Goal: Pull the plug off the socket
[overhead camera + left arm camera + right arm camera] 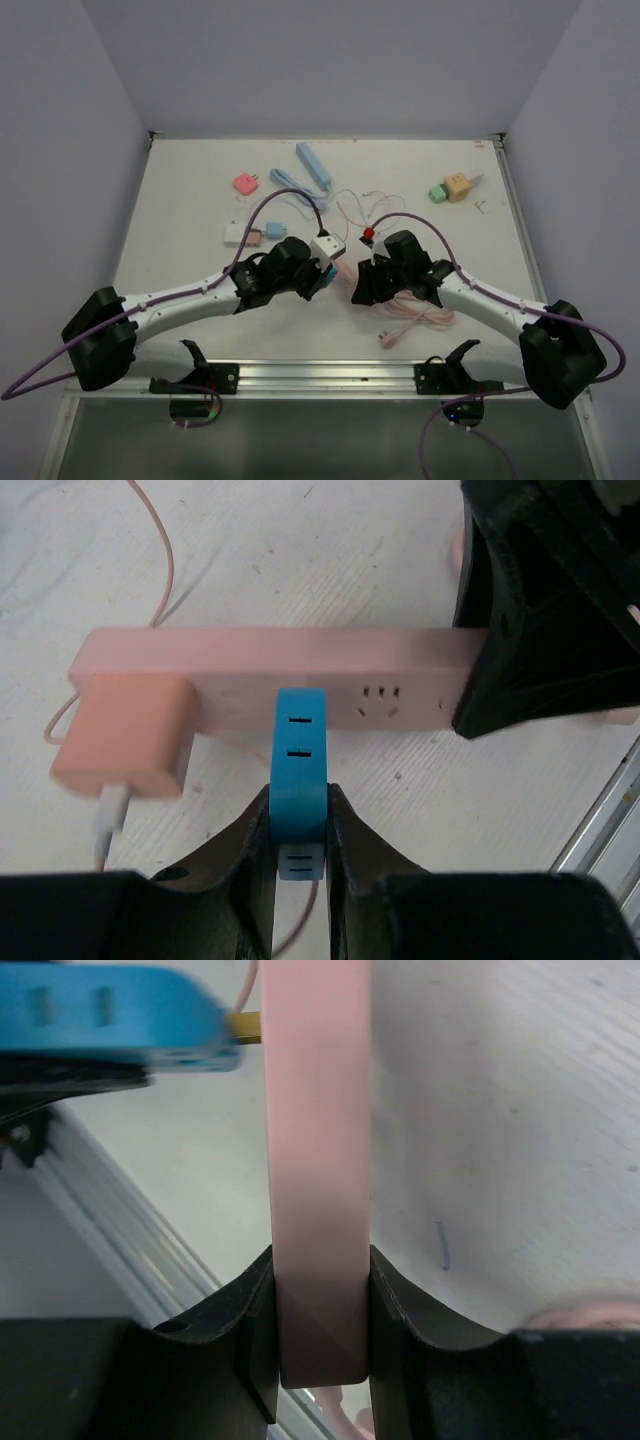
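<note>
I will next pull the blue adapter in my left gripper away from the socket strip and down beside the light-blue charger (285, 237), left in the top view, then let go of it, because its prongs are already coming out of the strip.
A pink socket strip (260, 660) lies across the left wrist view, with a pink charger (125, 735) plugged in at its left end. A blue plug (299, 770) stands at the strip's near side. My left gripper (300, 825) is shut on the blue plug. My right gripper (320, 1270) is shut on the strip's (318, 1110) right end. In the right wrist view the blue plug (110, 1010) sits beside the strip, with a brass prong (246, 1026) showing between them. In the top view the two grippers (322, 272) (362, 283) face each other at the table's middle.
A blue power strip (314, 167), a pink adapter (245, 183) and a white adapter (233, 235) lie at the back left. A green and orange block (452, 187) is at the back right. A coiled pink cable (410, 312) lies under my right arm. A metal rail (330, 375) runs along the front edge.
</note>
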Available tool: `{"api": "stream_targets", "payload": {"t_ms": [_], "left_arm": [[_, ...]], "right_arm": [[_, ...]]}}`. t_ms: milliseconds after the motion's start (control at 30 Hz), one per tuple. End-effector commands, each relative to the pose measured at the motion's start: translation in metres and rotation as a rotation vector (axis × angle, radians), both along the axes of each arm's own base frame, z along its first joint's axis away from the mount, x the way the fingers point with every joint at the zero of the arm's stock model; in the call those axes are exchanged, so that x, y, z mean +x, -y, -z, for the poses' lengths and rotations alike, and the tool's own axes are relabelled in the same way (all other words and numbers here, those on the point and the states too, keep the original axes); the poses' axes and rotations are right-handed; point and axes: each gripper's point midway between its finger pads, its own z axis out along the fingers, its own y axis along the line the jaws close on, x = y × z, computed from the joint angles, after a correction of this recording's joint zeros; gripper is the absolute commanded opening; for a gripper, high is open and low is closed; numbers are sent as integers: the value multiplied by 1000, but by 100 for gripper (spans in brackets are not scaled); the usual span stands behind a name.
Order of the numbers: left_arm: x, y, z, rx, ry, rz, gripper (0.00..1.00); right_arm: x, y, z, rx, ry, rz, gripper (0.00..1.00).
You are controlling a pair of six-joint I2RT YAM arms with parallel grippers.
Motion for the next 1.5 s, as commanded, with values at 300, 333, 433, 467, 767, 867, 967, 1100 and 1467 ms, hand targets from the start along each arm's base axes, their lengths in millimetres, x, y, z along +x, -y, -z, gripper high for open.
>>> {"api": "stream_targets", "payload": {"t_ms": [300, 333, 433, 467, 767, 867, 967, 1100, 1467], "left_arm": [[-6, 12, -92, -270, 107, 14, 0], [-4, 8, -101, -290, 127, -7, 0], [12, -8, -112, -301, 167, -139, 0], [17, -13, -110, -291, 162, -171, 0], [97, -95, -83, -418, 48, -601, 0], [117, -117, -67, -469, -19, -704, 0], [127, -132, -46, -508, -116, -765, 0], [128, -133, -7, -488, -248, -811, 0], [126, -131, 50, -423, -387, -868, 0]], "right_arm": [[25, 45, 35, -202, 0, 237, 0], [27, 42, 28, -174, 20, 235, 0], [27, 35, 15, -114, 57, 217, 0], [26, 35, 14, -104, 63, 213, 0], [22, 25, -16, 36, 167, 177, 0], [20, 24, -19, 57, 183, 170, 0], [19, 24, -22, 71, 198, 171, 0], [17, 23, -23, 91, 203, 168, 0], [16, 23, -21, 96, 202, 165, 0]]}}
